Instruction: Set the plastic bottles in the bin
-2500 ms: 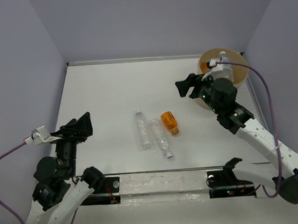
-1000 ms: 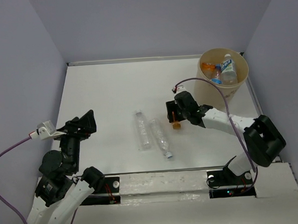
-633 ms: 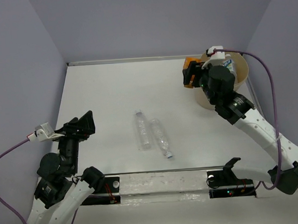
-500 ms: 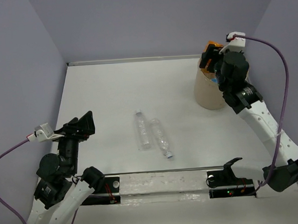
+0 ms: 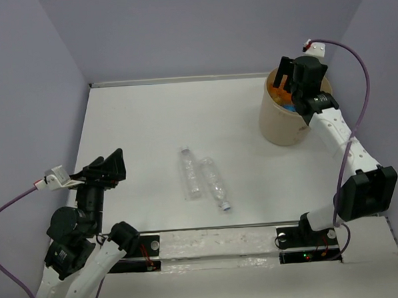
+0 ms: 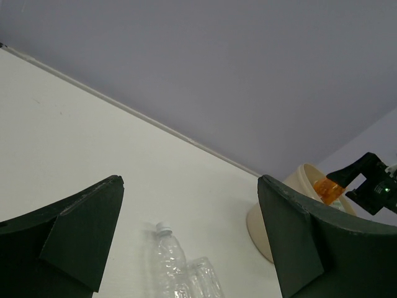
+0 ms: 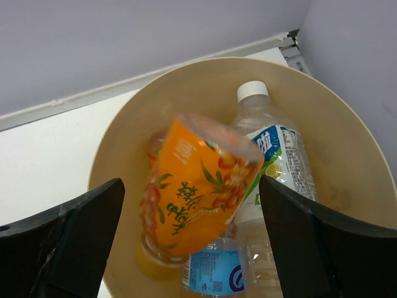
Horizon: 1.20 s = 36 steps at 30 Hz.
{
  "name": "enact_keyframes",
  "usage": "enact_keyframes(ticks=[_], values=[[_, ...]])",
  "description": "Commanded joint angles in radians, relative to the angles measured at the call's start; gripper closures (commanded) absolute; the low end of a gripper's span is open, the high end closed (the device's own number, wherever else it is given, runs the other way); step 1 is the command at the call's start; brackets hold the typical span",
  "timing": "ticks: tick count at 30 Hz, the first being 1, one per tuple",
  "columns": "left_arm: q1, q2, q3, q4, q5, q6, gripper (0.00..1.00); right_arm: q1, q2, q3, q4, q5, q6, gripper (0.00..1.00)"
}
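I should move my right gripper back and down next, to its left in the top view, onto the far end (image 5: 209,168) of the bin-side clear bottle, because the bottle is below it.
Two clear bottles (image 5: 190,173) (image 5: 214,183) lie side by side mid-table, and also show in the left wrist view (image 6: 169,257) (image 6: 201,276). The tan bin (image 5: 278,128) stands at the far right. My right gripper (image 5: 294,77) hovers over it, open. In the right wrist view its jaws (image 7: 191,182) stand wide apart, not touching the orange-labelled bottle (image 7: 192,198) that tilts inside the bin (image 7: 347,143). Beneath lie a white-green labelled bottle (image 7: 273,155) and a blue-labelled one (image 7: 211,273). My left gripper (image 5: 110,168) is open and empty at the left, away from the clear bottles.
Grey-violet walls close the table at the back and both sides. The bin sits close to the right wall and back corner. A rail with the arm bases (image 5: 224,241) runs along the near edge.
My right gripper picked the orange-labelled bottle off the table, carried it up and right over the bin, and opened; the bottle now drops inside. The left arm barely moved.
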Motion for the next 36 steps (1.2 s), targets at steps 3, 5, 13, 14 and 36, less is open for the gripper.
enact_keyframes(ticks=[3, 5, 13, 14, 36], values=[[0.008, -0.005, -0.004, 0.056, 0.006, 0.023, 0.01, -0.007, -0.128, 0.005, 0.032, -0.101, 0.046, 0.02], [0.009, 0.001, -0.004, 0.054, 0.006, 0.023, 0.01, 0.019, -0.18, -0.026, 0.031, -0.165, 0.066, 0.02], [0.02, 0.013, -0.006, 0.056, -0.002, 0.024, 0.01, 0.398, -0.251, -0.245, -0.018, -0.264, 0.117, 0.15], [0.02, 0.016, -0.006, 0.054, -0.002, 0.023, 0.01, 0.433, -0.244, -0.268, -0.023, -0.27, 0.14, 0.16], [0.034, 0.031, -0.004, 0.056, 0.012, 0.023, 0.01, 0.698, 0.121, -0.383, -0.019, -0.434, 0.212, 0.05]])
